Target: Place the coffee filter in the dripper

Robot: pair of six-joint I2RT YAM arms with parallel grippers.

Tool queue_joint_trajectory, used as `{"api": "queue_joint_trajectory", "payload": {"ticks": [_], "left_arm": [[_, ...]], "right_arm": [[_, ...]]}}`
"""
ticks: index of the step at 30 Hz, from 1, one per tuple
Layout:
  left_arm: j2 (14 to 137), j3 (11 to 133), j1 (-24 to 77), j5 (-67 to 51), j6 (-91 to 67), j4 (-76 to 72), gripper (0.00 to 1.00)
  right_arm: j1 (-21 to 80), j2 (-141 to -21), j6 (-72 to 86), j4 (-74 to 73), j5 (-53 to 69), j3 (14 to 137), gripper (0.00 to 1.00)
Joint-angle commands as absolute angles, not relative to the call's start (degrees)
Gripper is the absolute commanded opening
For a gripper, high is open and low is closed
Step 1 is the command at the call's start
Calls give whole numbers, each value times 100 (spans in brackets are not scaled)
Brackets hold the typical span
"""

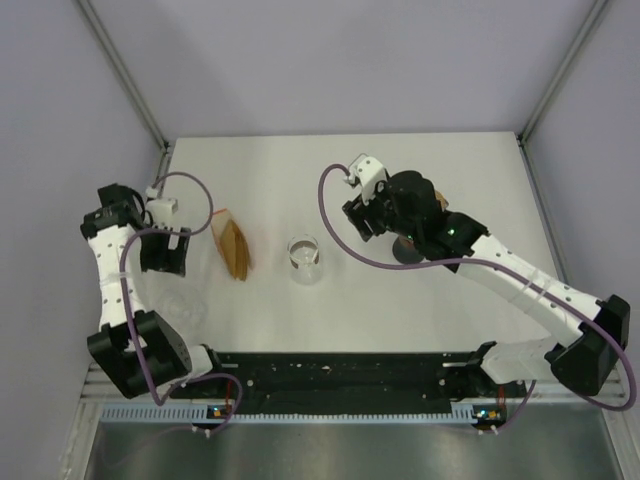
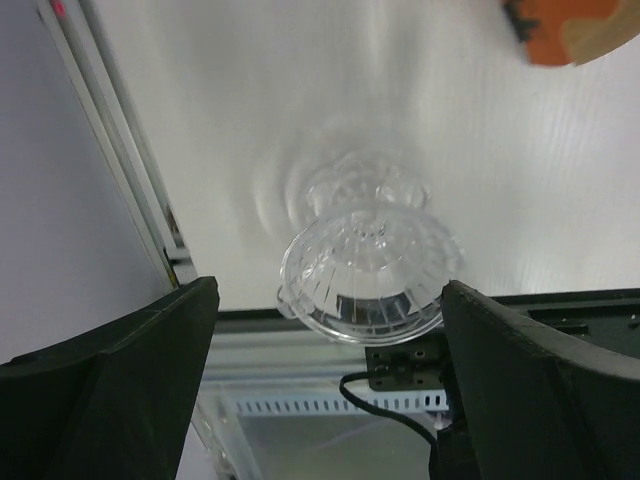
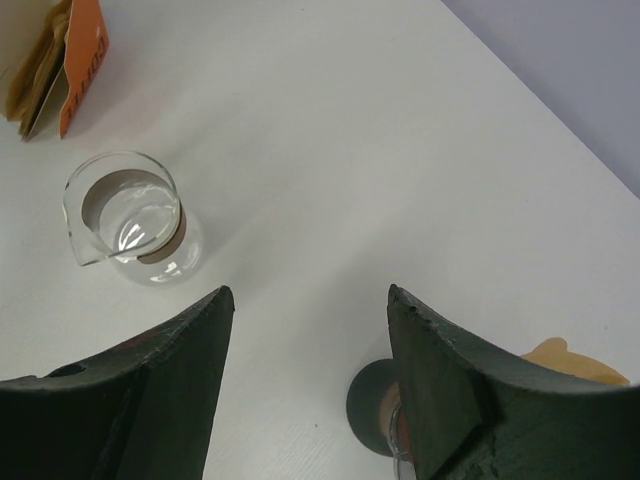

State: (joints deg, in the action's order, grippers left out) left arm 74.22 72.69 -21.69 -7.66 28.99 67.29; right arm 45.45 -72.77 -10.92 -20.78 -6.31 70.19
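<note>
The dripper's rim nearly spans my open fingertips, so next my left gripper needs to lower and shift away from the filters onto the rim's opposite side.
A clear ribbed dripper (image 2: 362, 270) stands on the white table near the front left edge; it shows only faintly in the top view (image 1: 180, 305). My left gripper (image 2: 328, 290) is open and empty, a little above the dripper and behind it, and shows in the top view (image 1: 163, 262). A pack of brown coffee filters with an orange label (image 1: 232, 247) lies right of the left gripper and shows in both wrist views (image 2: 570, 25) (image 3: 60, 65). My right gripper (image 3: 310, 300) is open and empty over bare table right of centre (image 1: 362, 215).
A glass server (image 1: 305, 258) stands mid-table (image 3: 130, 220). A dark round base (image 3: 372, 405) with a tan paper-like edge (image 3: 570, 360) beside it sits under the right arm (image 1: 408, 250), mostly hidden. A black rail (image 1: 330, 375) runs along the front edge.
</note>
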Motion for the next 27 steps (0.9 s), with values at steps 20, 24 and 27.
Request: {"api": "queue_joint_trajectory", "payload": {"ticks": [20,24,27], "left_arm": [[8438,6090,-3454,-905,3770,6231,2],[8446,6432,-3796,-949,3937,6652,0],[8464,7064,-4139,-1282,4008,7065,0]], "right_arm": [[4509,-7365,-1160,-2092,-352,7515,64],[4500,-7304,-1178,-2101,-360,7445,64],[4509,-7269,-1187,-2109,-352,7427,64]]}}
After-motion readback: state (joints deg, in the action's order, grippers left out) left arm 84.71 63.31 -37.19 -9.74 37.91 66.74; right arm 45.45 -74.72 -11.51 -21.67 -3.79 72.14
